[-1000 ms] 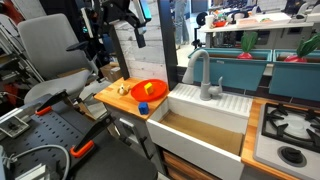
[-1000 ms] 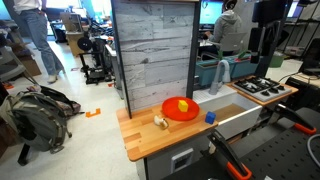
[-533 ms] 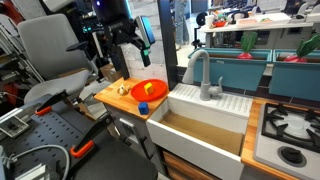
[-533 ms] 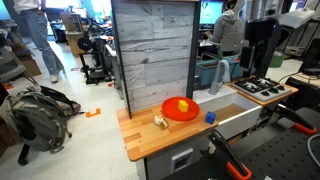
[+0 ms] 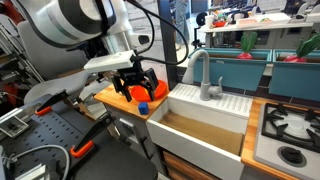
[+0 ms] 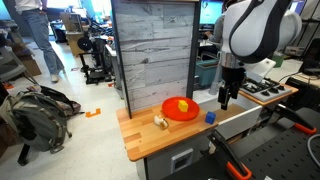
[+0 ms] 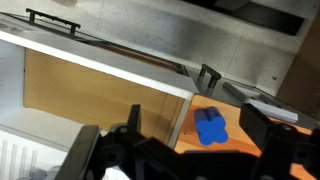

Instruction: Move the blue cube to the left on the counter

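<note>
The gripper lowers toward the orange plate next, open fingers on either side of the blue cube, and then closes, since the cube sits below it that way.
The blue cube sits on the light-brown counter by the sink edge, next to the orange plate. It also shows in an exterior view and in the wrist view, where its top looks clover-shaped. My gripper hangs open just above the cube, also seen in an exterior view. In the wrist view my gripper's dark fingers stand on either side of the cube without touching it. The counter shows too.
The orange plate holds a small yellow piece; a cream lump lies beside it. The white sink with faucet adjoins the counter. A stove lies beyond. A grey panel stands behind.
The arm has swung down from high above the counter to just over the blue cube. The gripper stays open. The cube, plate and lump have not moved.
</note>
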`<state>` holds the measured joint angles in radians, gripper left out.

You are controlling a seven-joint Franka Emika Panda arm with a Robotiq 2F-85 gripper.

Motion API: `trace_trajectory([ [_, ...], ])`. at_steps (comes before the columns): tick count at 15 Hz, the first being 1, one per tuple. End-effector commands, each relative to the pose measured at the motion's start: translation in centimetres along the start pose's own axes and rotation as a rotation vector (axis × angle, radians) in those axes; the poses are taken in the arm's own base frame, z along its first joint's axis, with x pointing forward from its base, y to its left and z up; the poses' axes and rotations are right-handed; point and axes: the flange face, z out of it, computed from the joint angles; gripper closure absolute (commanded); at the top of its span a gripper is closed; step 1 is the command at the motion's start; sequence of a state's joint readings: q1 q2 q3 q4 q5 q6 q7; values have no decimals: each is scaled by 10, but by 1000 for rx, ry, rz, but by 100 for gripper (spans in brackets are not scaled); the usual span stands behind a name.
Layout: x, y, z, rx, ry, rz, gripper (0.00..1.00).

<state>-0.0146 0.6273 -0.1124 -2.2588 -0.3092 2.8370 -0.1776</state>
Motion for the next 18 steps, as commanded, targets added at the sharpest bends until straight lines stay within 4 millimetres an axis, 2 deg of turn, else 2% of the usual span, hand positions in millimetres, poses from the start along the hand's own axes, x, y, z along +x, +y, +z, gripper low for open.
trace_trajectory([
  [1,23,-5,36,-31,31,-30,0],
  [6,39,-17,65,-23,64,-67,0],
  [7,41,-18,69,-20,70,-71,16],
  [8,42,-19,72,-27,83,-75,26],
  [14,46,-17,80,-31,83,-88,73],
  [16,47,-16,80,-34,82,-92,85],
  [18,48,-11,81,-40,84,-90,85],
])
